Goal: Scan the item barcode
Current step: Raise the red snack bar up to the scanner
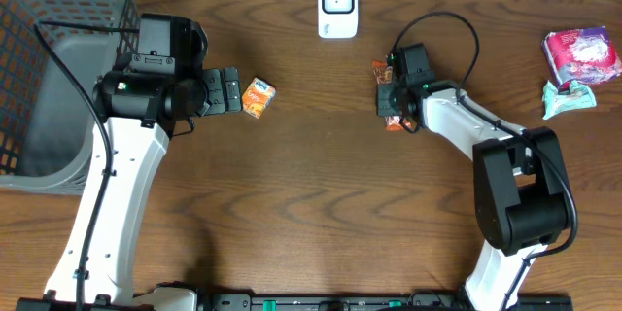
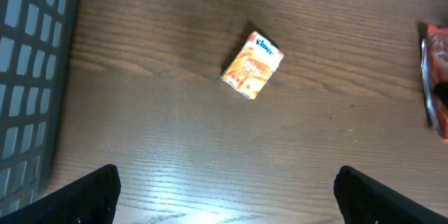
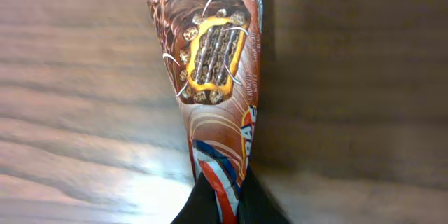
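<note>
My right gripper swings to the teal packet's near side and releases the bar next, as that bare spot lies to the gripper's right in the overhead view.
A red-brown chocolate bar wrapper (image 3: 210, 56) lies pinched at its near end between the fingers of my right gripper (image 3: 227, 203), which is shut on it. From overhead, the right gripper (image 1: 390, 100) holds this bar (image 1: 381, 68) just above the wooden table, below and to the right of the white barcode scanner (image 1: 337, 5). My left gripper (image 1: 241, 90) is open beside a small orange packet (image 1: 259, 97). In the left wrist view the orange packet (image 2: 253, 65) lies ahead of the wide-open left gripper (image 2: 227, 189), apart from it, and the chocolate bar (image 2: 435, 77) shows at the right edge.
A grey mesh basket (image 1: 58, 58) stands at the far left, its wall (image 2: 28, 77) close to my left arm. A pink packet (image 1: 580, 53) and a teal packet (image 1: 569, 99) lie at the far right of the table.
</note>
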